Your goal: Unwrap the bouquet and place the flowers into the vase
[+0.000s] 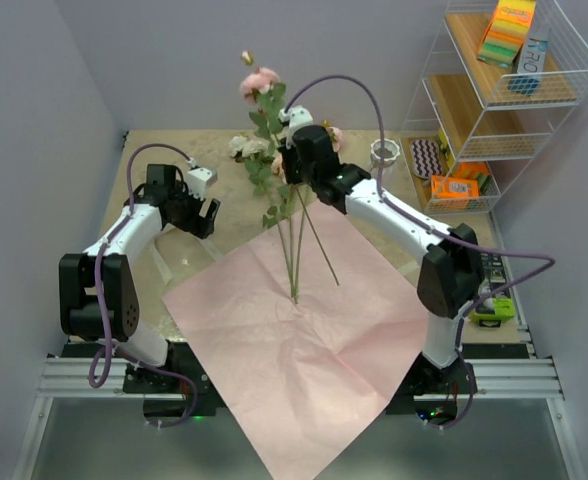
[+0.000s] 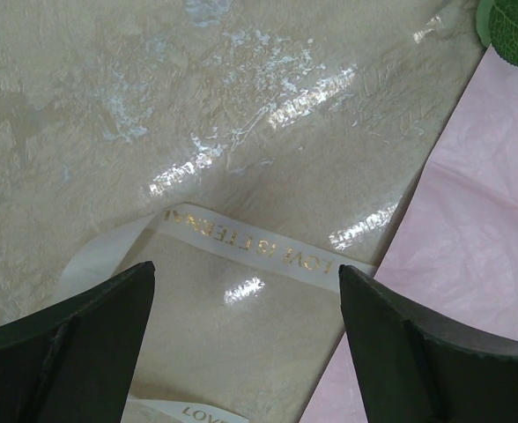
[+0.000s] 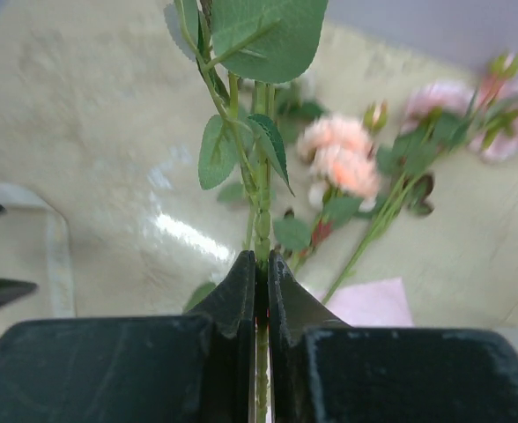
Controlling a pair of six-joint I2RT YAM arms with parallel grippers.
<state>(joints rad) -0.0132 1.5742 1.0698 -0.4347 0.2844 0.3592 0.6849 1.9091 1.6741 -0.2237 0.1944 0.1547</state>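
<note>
The stem ends hang over the paper, away from the vase (image 1: 384,153). Next they go over the vase's opening as my right gripper rises and tilts level.
The bouquet is unwrapped: its pink paper (image 1: 304,340) lies flat on the table. My right gripper (image 1: 296,182) (image 3: 262,257) is shut on a single thin green flower stem (image 1: 259,82). It is held upright, pink bloom high and stem end hanging down to the paper (image 1: 294,292). More flowers (image 1: 249,148) (image 3: 338,159) lie on the table behind. The small white vase (image 1: 384,153) stands to the right of them. My left gripper (image 1: 206,215) (image 2: 246,269) hangs open over the cream ribbon (image 2: 241,247), holding nothing.
A white wire rack (image 1: 504,100) with coloured boxes stands at the back right. A green and black tool (image 1: 492,310) lies by the right arm's base. The paper's edge (image 2: 488,238) and a leaf (image 2: 514,26) show in the left wrist view.
</note>
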